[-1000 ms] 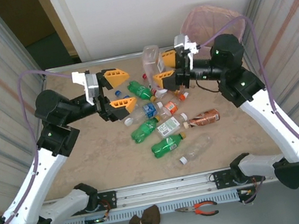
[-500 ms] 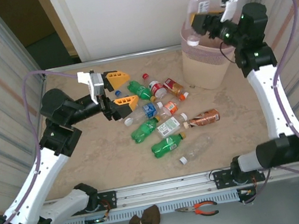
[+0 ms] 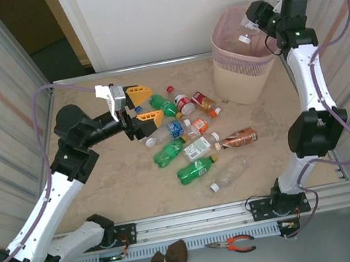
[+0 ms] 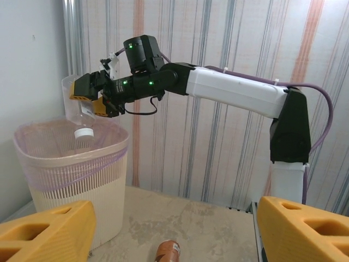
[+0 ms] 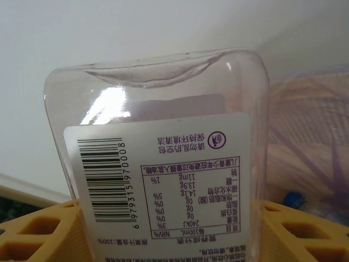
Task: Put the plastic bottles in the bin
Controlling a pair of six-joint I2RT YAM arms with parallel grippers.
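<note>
Most of the clear plastic bottle is still above the bin's rim. My right gripper will tilt downward and lower into the bin's opening [image 3: 236, 33] [image 5: 313, 155] to let go of the bottle.
My right gripper [image 3: 255, 18] is shut on a clear plastic bottle [image 3: 246, 33] with a white label [image 5: 163, 164]. It holds the bottle cap-down just above the open mouth of the bin [image 3: 241, 74]. The left wrist view shows that bottle [image 4: 82, 112] with its white cap over the pink-lined bin [image 4: 71, 174]. Several more bottles lie mid-table, among them a green one [image 3: 196, 170], a brown one [image 3: 240, 137] and a clear one [image 3: 229, 174]. My left gripper [image 3: 143, 107] stands open just left of the pile, nothing between its yellow fingers [image 4: 43, 232].
The bin stands at the table's far right corner, against the striped wall. The table's front rail [image 3: 197, 220] runs along the near edge, with pliers [image 3: 233, 245] and a brown cloth [image 3: 169, 258] below it. A brown bottle [image 4: 168, 251] lies ahead of the left gripper.
My right arm lifted the clear bottle off the pile and swung it up and right over the bin. The left gripper edged slightly right and stayed open.
</note>
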